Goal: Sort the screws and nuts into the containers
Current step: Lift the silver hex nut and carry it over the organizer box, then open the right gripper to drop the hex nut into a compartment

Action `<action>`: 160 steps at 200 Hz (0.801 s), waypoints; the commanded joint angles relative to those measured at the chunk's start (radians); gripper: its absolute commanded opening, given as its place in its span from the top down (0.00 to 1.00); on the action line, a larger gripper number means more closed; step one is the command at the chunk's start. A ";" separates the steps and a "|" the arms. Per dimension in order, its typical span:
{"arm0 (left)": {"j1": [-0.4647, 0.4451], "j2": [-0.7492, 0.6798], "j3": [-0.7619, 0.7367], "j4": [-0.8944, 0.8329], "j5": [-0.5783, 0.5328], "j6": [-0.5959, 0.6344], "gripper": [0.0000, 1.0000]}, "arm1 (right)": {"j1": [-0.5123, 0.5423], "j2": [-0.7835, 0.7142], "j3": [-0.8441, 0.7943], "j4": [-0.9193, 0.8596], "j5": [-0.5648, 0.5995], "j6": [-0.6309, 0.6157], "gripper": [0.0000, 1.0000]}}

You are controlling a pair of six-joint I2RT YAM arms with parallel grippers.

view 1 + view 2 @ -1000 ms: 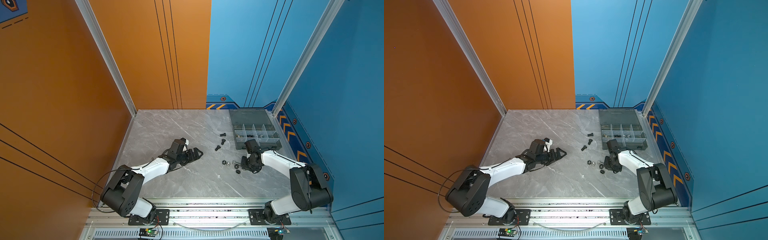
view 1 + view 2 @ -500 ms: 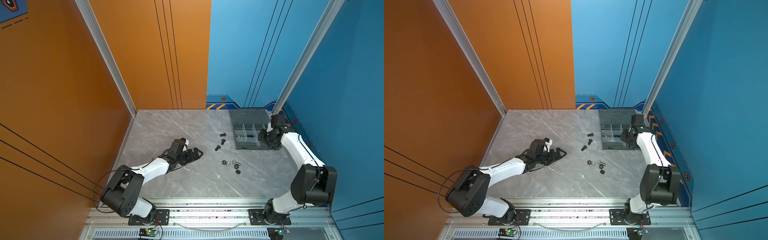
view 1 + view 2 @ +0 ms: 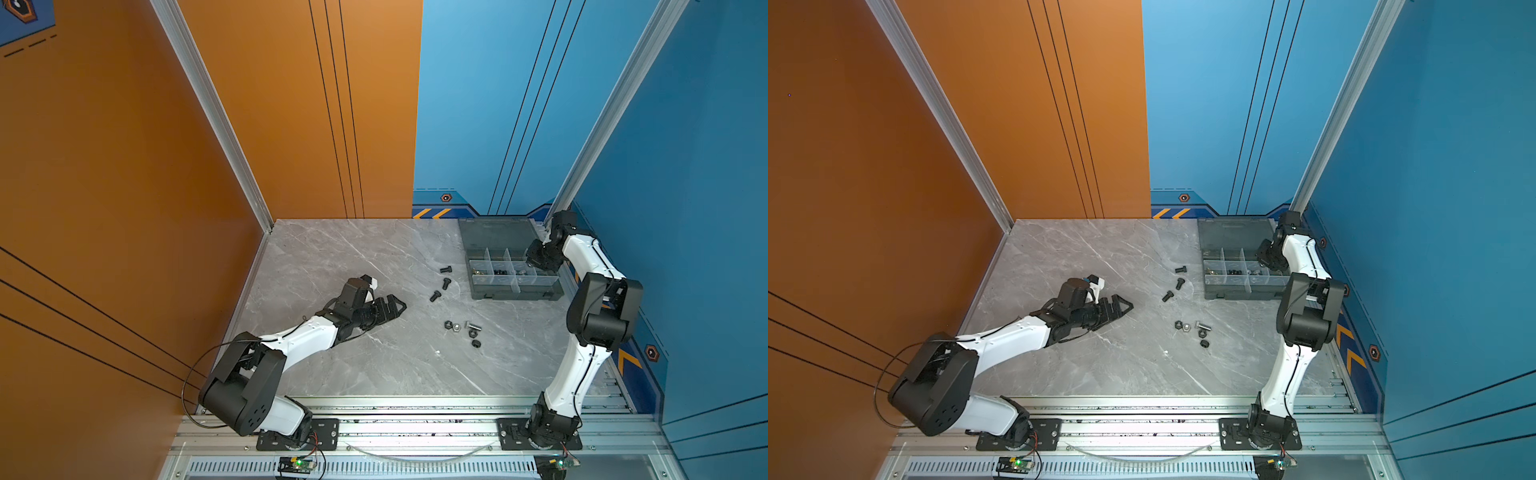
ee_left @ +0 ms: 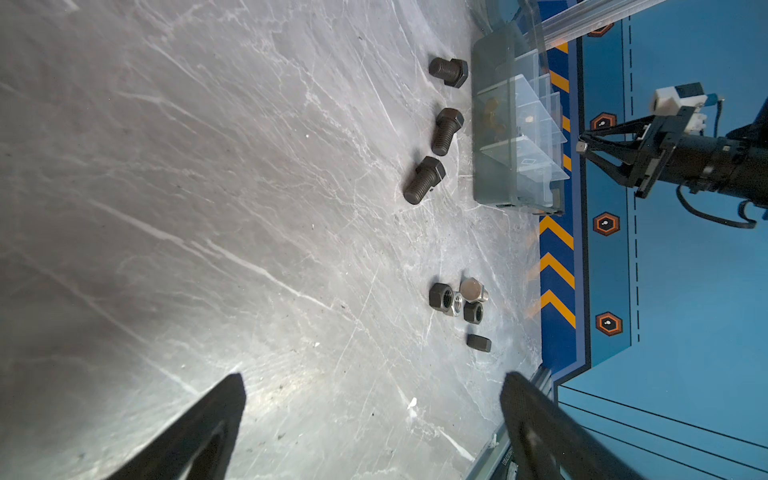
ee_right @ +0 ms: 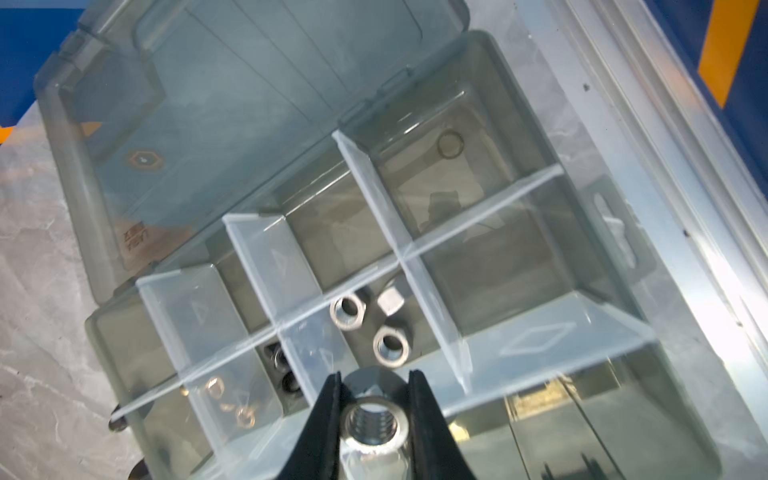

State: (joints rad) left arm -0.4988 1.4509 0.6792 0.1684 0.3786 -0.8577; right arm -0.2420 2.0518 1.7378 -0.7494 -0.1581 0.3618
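Matching nuts already lie inside the organizer box's section holding silver nuts just below, so next I should lower my right gripper toward that section and release the silver nut there.
My right gripper [image 5: 375,376] is shut on a silver nut [image 5: 376,419] and hangs over the containers of the grey organizer box [image 3: 515,291], above a compartment holding silver nuts [image 5: 390,345]. Neighbouring compartments hold black nuts [image 5: 286,376] and small brass parts [image 5: 232,399]. Three black screws [image 3: 445,284] lie left of the box. Nearer the front sits a cluster of black nuts [image 3: 448,325], a silver nut [image 3: 456,327] and a silver screw [image 3: 473,326]. My left gripper [image 3: 390,307] hovers open and empty above the table, left of the screws.
The box's lid [image 3: 496,235] lies flat open toward the back wall. The blue side wall and an aluminium rail [image 5: 665,137] run close along the box's right side. The grey marble tabletop [image 3: 353,257] is bare between the left arm and the back wall.
My right arm has lifted from the loose cluster on the table and swung back to the box, carrying the silver nut. The left arm has not moved.
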 commanded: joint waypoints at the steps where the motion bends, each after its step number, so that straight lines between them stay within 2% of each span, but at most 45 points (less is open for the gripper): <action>1: -0.008 -0.024 0.017 -0.006 0.010 0.003 0.02 | -0.004 0.016 0.052 -0.039 -0.023 -0.018 1.00; 44: -0.007 -0.018 0.030 -0.017 0.011 0.008 0.02 | 0.003 0.082 0.080 -0.035 -0.030 -0.017 0.99; 63: -0.005 -0.013 0.034 -0.017 0.013 0.010 0.02 | 0.004 0.096 0.083 -0.036 -0.026 -0.018 0.93; 113: -0.003 -0.016 0.037 -0.026 0.010 0.013 0.02 | 0.004 0.102 0.098 -0.039 -0.027 -0.023 0.61; 137: -0.003 -0.020 0.034 -0.027 0.008 0.011 0.02 | 0.001 0.092 0.110 -0.051 -0.042 -0.028 0.55; 160: -0.003 -0.026 0.032 -0.031 0.007 0.010 0.02 | 0.000 0.057 0.112 -0.066 -0.071 -0.035 0.53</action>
State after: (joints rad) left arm -0.4988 1.4433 0.6914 0.1638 0.3786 -0.8574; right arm -0.2413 2.1452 1.8263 -0.7689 -0.1898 0.3473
